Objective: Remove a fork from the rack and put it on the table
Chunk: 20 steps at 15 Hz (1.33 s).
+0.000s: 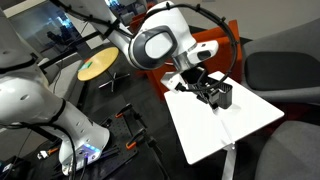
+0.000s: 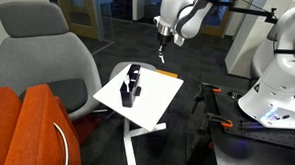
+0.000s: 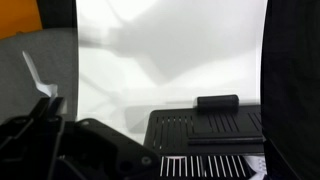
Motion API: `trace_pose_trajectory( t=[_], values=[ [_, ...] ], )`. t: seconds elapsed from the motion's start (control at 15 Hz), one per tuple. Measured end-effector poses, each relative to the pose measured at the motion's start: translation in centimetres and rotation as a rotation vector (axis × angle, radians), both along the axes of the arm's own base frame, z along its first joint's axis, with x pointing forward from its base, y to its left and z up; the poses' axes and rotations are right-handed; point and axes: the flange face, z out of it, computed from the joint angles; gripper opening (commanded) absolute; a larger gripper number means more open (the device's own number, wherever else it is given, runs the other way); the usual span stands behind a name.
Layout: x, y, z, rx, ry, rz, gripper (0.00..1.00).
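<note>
The fork in my gripper goes down onto the bare white tabletop (image 2: 153, 88) beside the rack next and is released, as that open place lies below it.
The black rack (image 1: 219, 95) stands on the white table (image 1: 225, 128); it also shows in the other exterior view as the rack (image 2: 132, 88) on the table (image 2: 159, 98). My gripper (image 2: 162, 43) hangs above the table's far edge, apart from the rack, and looks shut on a thin fork (image 2: 161, 57) that hangs below it. In an exterior view the gripper (image 1: 192, 80) is just beside the rack. In the wrist view the slatted rack (image 3: 205, 135) fills the bottom, with the dark gripper (image 3: 48, 108) at lower left and a pale sliver of the fork (image 3: 34, 74) sticking out of it.
A grey armchair (image 2: 43, 58) and an orange seat (image 2: 26, 122) stand close to the table. A round yellowish table (image 1: 97, 67) sits behind the arm. My white robot base (image 2: 277, 93) stands nearby. Bare white tabletop (image 3: 170, 50) lies beyond the rack.
</note>
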Motion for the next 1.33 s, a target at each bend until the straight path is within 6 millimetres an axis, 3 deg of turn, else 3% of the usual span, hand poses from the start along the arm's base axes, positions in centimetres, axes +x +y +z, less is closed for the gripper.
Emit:
trace_pose_trajectory(
  t=[0.33, 0.93, 1.33],
  values=[
    [1.3, 5.2, -2.8, 0.014, 0.037, -0.022, 0.04],
    [2.3, 6.6, -4.5, -0.021, 0.063, -0.002, 0.01],
    [5.2, 12.1, -8.3, -0.155, 0.093, 0.07, 0.01]
  ],
)
